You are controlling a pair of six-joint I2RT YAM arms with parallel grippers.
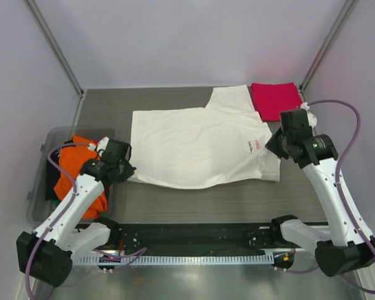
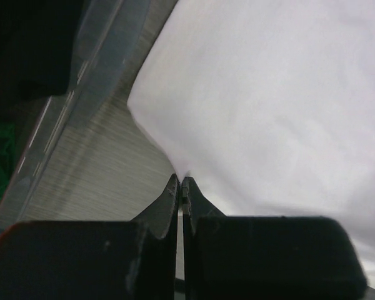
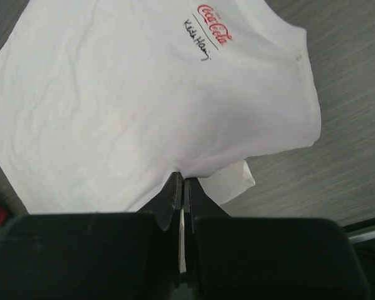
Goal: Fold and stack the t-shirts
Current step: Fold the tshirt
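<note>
I need to carry the shirt's edge outward past the logo with my right gripper so cloth folds over, then open, because the shirt's body lies flat beyond.
The white t-shirt (image 1: pixel 200 147) lies spread flat across the middle of the table, with a small red and black script logo (image 1: pixel 255 145) near its right side. My left gripper (image 1: pixel 126 170) is shut on the shirt's near left edge; the left wrist view shows the jaws (image 2: pixel 180 181) pinching white cloth (image 2: pixel 269 94). My right gripper (image 1: pixel 272 147) is shut on the shirt's near edge, toward its right end; the right wrist view shows the jaws (image 3: pixel 180 178) pinching cloth (image 3: pixel 144 106) below the logo (image 3: pixel 214 28). A folded pink-red t-shirt (image 1: pixel 275 100) lies at the back right.
A clear plastic bin (image 1: pixel 40 187) stands at the left edge and holds an orange t-shirt (image 1: pixel 81 175) and a dark one (image 1: pixel 52 181). Its wall shows in the left wrist view (image 2: pixel 81 81). Enclosure walls stand close behind and beside the table.
</note>
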